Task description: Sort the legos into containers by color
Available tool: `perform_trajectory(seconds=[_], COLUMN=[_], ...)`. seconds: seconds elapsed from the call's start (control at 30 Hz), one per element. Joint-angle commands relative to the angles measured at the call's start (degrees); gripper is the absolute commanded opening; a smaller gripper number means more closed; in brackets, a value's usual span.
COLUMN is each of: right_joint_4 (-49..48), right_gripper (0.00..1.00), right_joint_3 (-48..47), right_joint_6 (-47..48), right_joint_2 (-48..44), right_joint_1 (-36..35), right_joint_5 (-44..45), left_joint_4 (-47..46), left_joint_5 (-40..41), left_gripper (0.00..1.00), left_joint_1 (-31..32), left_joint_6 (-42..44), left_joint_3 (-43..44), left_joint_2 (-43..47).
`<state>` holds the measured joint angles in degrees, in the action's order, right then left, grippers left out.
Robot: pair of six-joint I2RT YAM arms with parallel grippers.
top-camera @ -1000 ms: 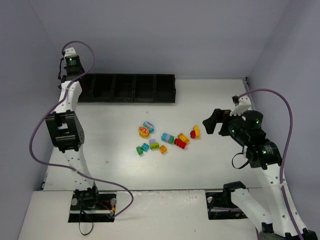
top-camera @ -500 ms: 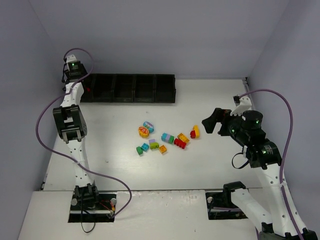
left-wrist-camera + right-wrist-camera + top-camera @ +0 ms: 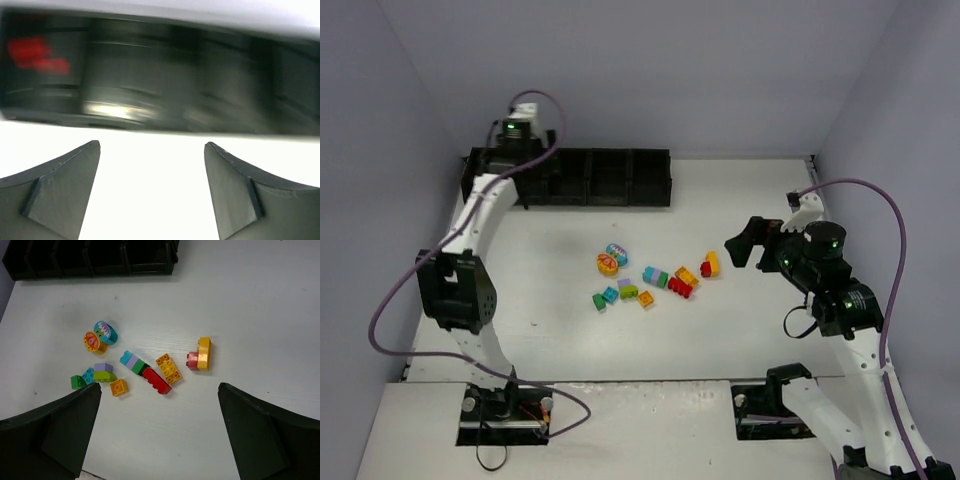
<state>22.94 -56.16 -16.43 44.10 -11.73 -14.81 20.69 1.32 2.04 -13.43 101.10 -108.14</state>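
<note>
My left gripper moves back and to the right in the top view next, then down onto the long red brick, because the tray already holds red pieces.
The legos lie loose in a cluster at mid-table. In the right wrist view I make out a red brick, an orange one, a yellow-and-red pair, a cyan-lilac-green strip and two rounded pieces. The containers, a black five-compartment tray, run along the back. My left gripper is at the tray's left part, open and empty. A blurred red shape shows inside a left compartment. My right gripper hangs open right of the cluster.
Grey walls close in the table on the left, back and right. The tray sits close to the back wall. Both arm bases are bolted at the near edge.
The left arm has swung right from the tray's left end and its jaws have gone from shut to open. The right arm and the loose legos have not moved.
</note>
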Motion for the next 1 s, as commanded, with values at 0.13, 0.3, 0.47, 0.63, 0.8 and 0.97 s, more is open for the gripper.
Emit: perform_trajectory(seconds=[0.13, 0.3, 0.47, 0.63, 0.8, 0.97], right_joint_4=[-4.0, -3.7, -3.4, -2.8, -2.4, -1.9], right_gripper=[1.00, 1.00, 1.00, 1.00, 0.99, 1.00], right_joint_3=[-1.7, -0.4, 0.3, 0.2, -0.4, -0.2], right_joint_6=[0.2, -1.8, -3.1, -3.4, -3.5, -4.1], right_joint_2=[-1.1, -2.7, -3.9, -5.3, -6.4, -7.4], right_joint_1=[-0.3, -0.2, -0.3, -0.3, -0.2, -0.3], right_joint_5=[1.7, 2.2, 2.1, 1.9, 2.0, 1.7], left_joint_4=[9.0, 15.2, 17.2, 17.0, 14.8, 14.4], left_joint_5=[2.4, 11.4, 13.4, 11.9, 9.6, 9.8], left_gripper=[0.81, 0.82, 0.83, 0.83, 0.83, 0.83], left_joint_1=[30.6, 47.9, 55.6, 57.9, 57.9, 57.9], left_joint_6=[-5.5, -16.1, -20.6, -22.6, -22.6, -21.5], left_joint_3=[-9.3, -7.6, -5.3, -4.7, -5.1, -2.8], left_joint_2=[14.4, 10.5, 3.7, -2.0, -5.4, -10.2])
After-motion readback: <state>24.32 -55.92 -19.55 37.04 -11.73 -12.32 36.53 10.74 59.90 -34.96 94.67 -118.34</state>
